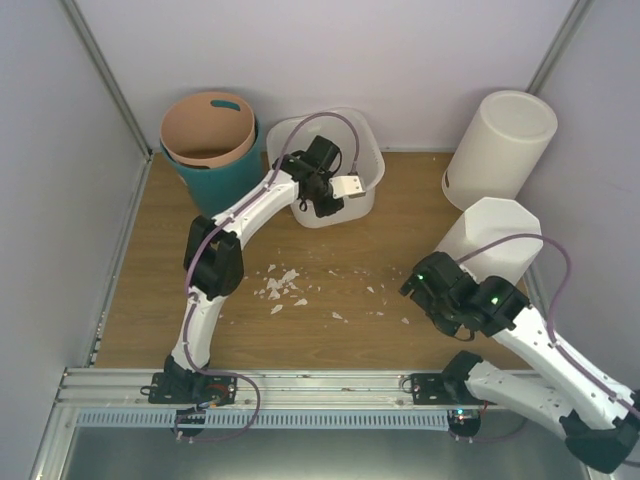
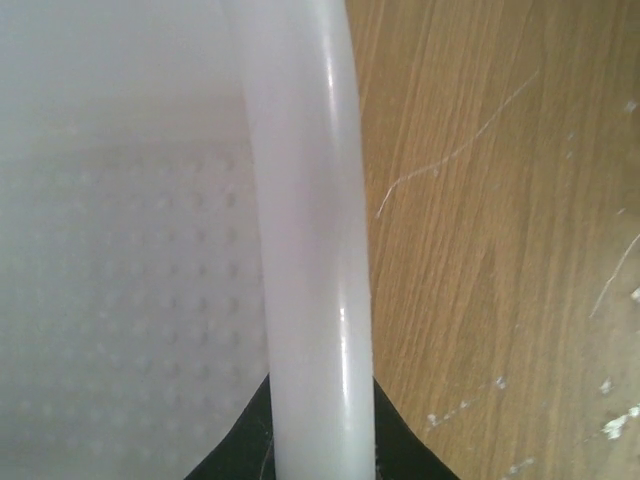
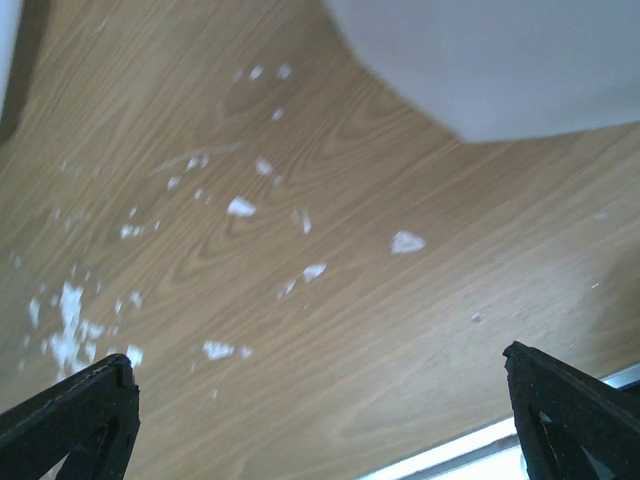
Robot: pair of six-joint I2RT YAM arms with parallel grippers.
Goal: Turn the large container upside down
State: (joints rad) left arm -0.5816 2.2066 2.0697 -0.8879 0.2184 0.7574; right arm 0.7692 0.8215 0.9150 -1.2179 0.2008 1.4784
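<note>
My left gripper lifts the tub back next, turns it over and releases it on open tabletop, since that clear space lies back from the gripper.
The large container (image 1: 366,150), a wide white tub with rounded corners, stands open side up at the back middle of the table. My left gripper (image 1: 322,204) reaches over its near wall. In the left wrist view the tub's rim (image 2: 310,230) runs straight up between my black fingers (image 2: 238,452), one on each side, so the left gripper (image 2: 322,445) is shut on it. The dotted inside wall (image 2: 120,280) lies to the left. My right gripper (image 1: 425,287) hovers open and empty over the table at the right, its fingers spread wide in the right wrist view (image 3: 315,365).
A tall octagonal white bin (image 1: 492,232) lies just behind the right gripper and shows in the right wrist view (image 3: 500,60). A tall round white bin (image 1: 500,145) stands at the back right. A teal bin (image 1: 222,180) holding a tan one (image 1: 205,130) stands left of the tub. White scraps (image 1: 285,285) litter the table.
</note>
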